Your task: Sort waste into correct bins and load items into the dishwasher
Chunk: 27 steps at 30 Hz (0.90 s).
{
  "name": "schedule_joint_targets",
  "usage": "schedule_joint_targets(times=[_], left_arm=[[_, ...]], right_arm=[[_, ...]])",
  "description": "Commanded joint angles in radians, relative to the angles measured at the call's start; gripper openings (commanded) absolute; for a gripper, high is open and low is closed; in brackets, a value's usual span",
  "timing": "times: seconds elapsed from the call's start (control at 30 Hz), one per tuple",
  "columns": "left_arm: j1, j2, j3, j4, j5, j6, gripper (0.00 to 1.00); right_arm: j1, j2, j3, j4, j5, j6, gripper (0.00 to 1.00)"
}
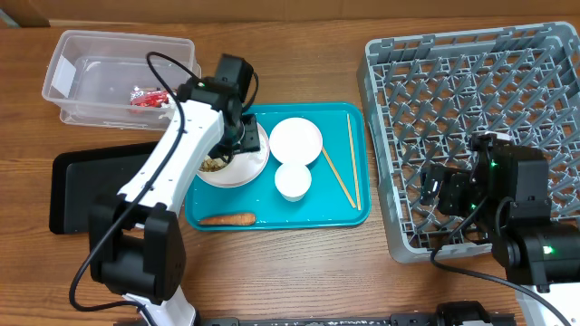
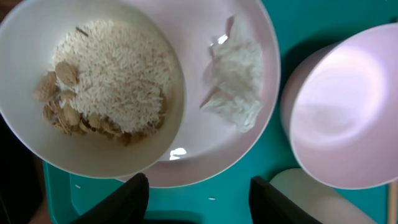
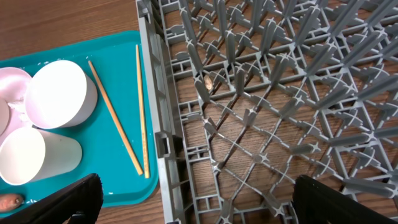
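Note:
My left gripper moves down next, fingers open, astride the rice bowl's rim [image 1: 232, 161] [image 2: 182, 102] facing the crumpled paper, because bare plate there leaves space for a finger.
My left gripper [image 2: 199, 199] is open and empty, hovering over the white plate [image 2: 249, 28] on the teal tray [image 1: 353, 213]. On the plate sit crumpled white paper [image 2: 236, 78] and a small bowl [image 2: 25, 130] of rice and beige nut scraps [image 2: 106, 81]. Another white bowl [image 1: 296, 141], a cup [image 1: 293, 182], two chopsticks [image 1: 349, 163] and an orange carrot [image 1: 227, 218] lie on the tray. The clear tub [image 1: 82, 81] holds a red-and-white wrapper [image 1: 147, 98]. My right gripper [image 3: 196, 202] is open and empty above the grey dish rack [image 1: 435, 81], near its left wall.
The flat black tray [image 1: 77, 186] lies left of the teal tray, partly under my left arm. The dish rack [image 3: 267, 93] holds no dishes; a small scrap [image 3: 209, 81] sits in its grid. Bare wooden table runs along the front edge.

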Motion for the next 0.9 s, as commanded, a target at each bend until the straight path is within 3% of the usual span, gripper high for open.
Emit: schedule_joint_targets(times=[0.0, 0.4, 0.43, 0.57, 0.63, 0.87], left_arm=[[-0.002, 0.029, -0.024, 0.026, -0.087, -0.024, 0.51], [-0.002, 0.177, -0.044, 0.135, -0.084, -0.024, 0.41], [-0.002, 0.194, -0.044, 0.142, -0.084, -0.024, 0.33], [-0.002, 0.198, -0.044, 0.151, -0.084, -0.024, 0.18], [-0.002, 0.198, -0.044, 0.152, -0.084, -0.024, 0.04], [-0.002, 0.189, 0.09, 0.0, -0.084, -0.024, 0.04]], right_arm=[[-0.003, -0.003, 0.025, 0.002, 0.005, -0.003, 1.0], [-0.003, -0.003, 0.025, 0.001, 0.005, -0.003, 1.0], [-0.003, -0.003, 0.025, 0.001, 0.005, -0.003, 1.0], [-0.003, -0.003, 0.025, 0.001, 0.005, -0.003, 1.0], [-0.003, -0.003, 0.025, 0.001, 0.005, -0.003, 1.0], [-0.003, -0.003, 0.025, -0.002, 0.006, -0.003, 1.0]])
